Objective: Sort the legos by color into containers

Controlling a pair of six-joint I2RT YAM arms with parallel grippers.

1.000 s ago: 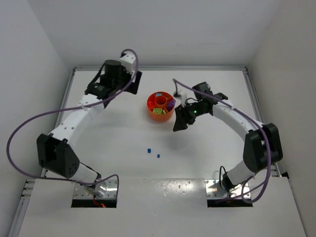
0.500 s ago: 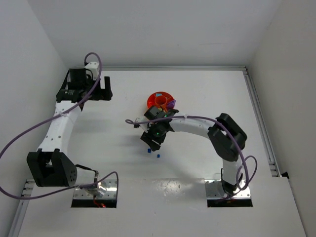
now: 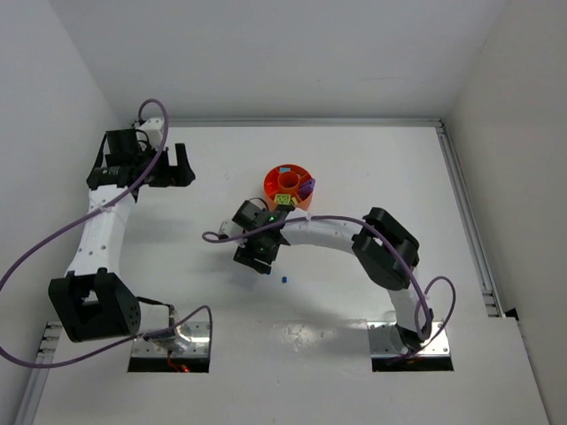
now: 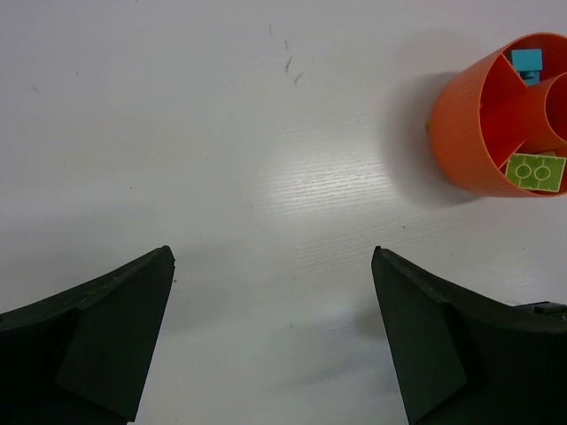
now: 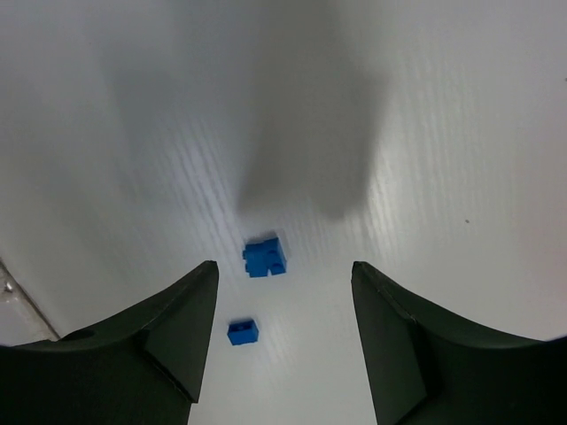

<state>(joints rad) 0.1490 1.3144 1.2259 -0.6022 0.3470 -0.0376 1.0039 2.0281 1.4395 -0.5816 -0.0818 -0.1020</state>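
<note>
The blue lego is in the gap between the fingers but nearer one finger, so my right gripper should next go down and slightly back toward my base, straddling it.
The round orange tray [image 3: 274, 183] stands at the table's middle back; teal [image 3: 285, 169], purple [image 3: 307, 187] and yellow-green [image 3: 283, 201] legos lie in its sections. My right gripper [image 3: 252, 258] is open and empty, low over the table in front of the tray. In the right wrist view its gripper [image 5: 283, 266] hangs over two blue legos: one [image 5: 265, 257] between the fingers, one [image 5: 243, 331] by the left finger. One blue lego [image 3: 283, 279] shows from above. My left gripper [image 3: 188, 166] is open and empty, left of the tray [image 4: 478, 133].
The left wrist view shows a teal piece [image 4: 529, 62] and a yellow-green brick [image 4: 536, 172] inside the tray. White walls ring the table. The right arm's purple cable [image 3: 213, 236] loops out beside the wrist.
My right arm has swung from the tray's right side across to its front left, down over the blue legos. My left arm has drawn back from the tray to the far left.
</note>
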